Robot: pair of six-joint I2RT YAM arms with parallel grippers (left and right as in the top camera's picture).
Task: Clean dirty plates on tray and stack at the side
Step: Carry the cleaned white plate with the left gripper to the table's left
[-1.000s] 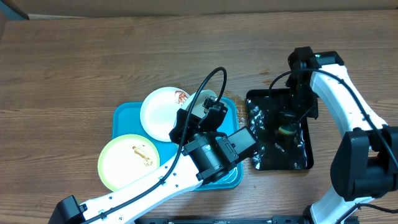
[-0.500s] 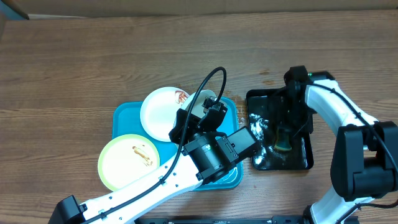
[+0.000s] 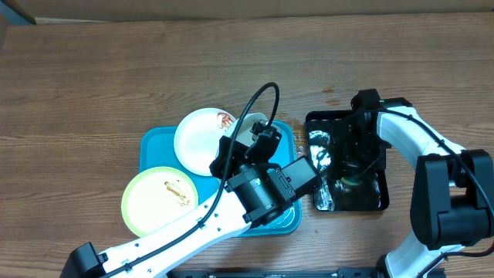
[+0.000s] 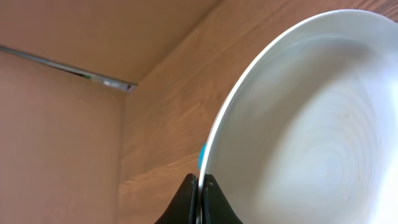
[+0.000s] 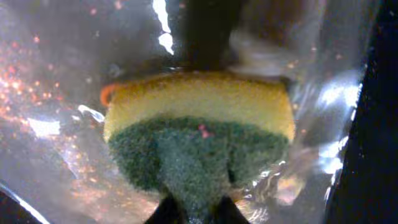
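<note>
The left gripper swings the clean-looking plate to the left in the overhead view next, past the turquoise tray, then lowers the plate flat onto empty wood [image 3: 90,149].
My left gripper [image 4: 199,186] is shut on the rim of a clean-looking white plate [image 4: 311,124], held tilted above the turquoise tray [image 3: 153,145]. From overhead only that plate's edge [image 3: 251,122] shows behind the left wrist. A second white plate [image 3: 197,140] with a brown-red smear at its far rim lies on the tray. A pale yellow-green plate [image 3: 158,202] with a smear overlaps the tray's front left corner. My right gripper [image 5: 198,208] is shut on a yellow-and-green sponge [image 5: 199,124], pinching its green side, low in the black tray [image 3: 345,117].
The black tray's bottom [image 5: 56,130] is wet and shiny, with glints and reddish specks. The left arm [image 3: 193,224] crosses the turquoise tray's front right part. Brown wood table [image 3: 93,77] surrounds both trays.
The right gripper has moved with the sponge toward the front of the black tray, coming down lower. The left arm and its plate have not moved.
</note>
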